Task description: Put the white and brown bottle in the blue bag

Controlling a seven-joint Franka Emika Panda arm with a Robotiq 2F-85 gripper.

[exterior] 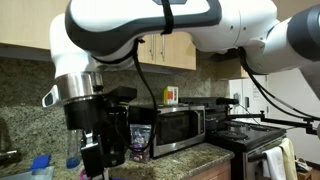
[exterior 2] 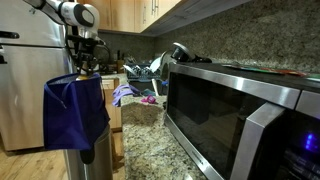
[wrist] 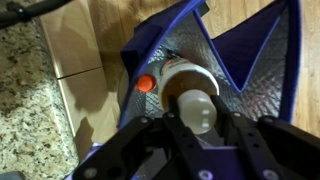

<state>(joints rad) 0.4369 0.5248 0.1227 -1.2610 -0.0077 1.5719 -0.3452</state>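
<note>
I will next lower the hanging bottle in my gripper past the bag's rim into the silver-lined opening of the blue bag and let go, as the bag's opening is right below my gripper.
In the wrist view my gripper (wrist: 197,122) is shut on the white and brown bottle (wrist: 190,78), its fingers on either side of the white cap and brown neck band. The bottle hangs down into the open mouth of the blue bag (wrist: 252,48), against the bag's silver lining. An orange patch shows beside the bottle. In an exterior view the blue bag (exterior 2: 75,112) hangs at the end of the counter and my gripper (exterior 2: 86,64) is right above its rim. In the other exterior view my gripper (exterior: 94,150) is low at the left; no bag shows there.
A granite counter (wrist: 25,100) and a wooden cabinet face (wrist: 85,55) lie beside the bag. A microwave (exterior 2: 240,110) fills the near counter and also shows in an exterior view (exterior: 176,126). A fridge (exterior 2: 30,60) stands behind the bag. A dish rack (exterior 2: 146,72) sits further back.
</note>
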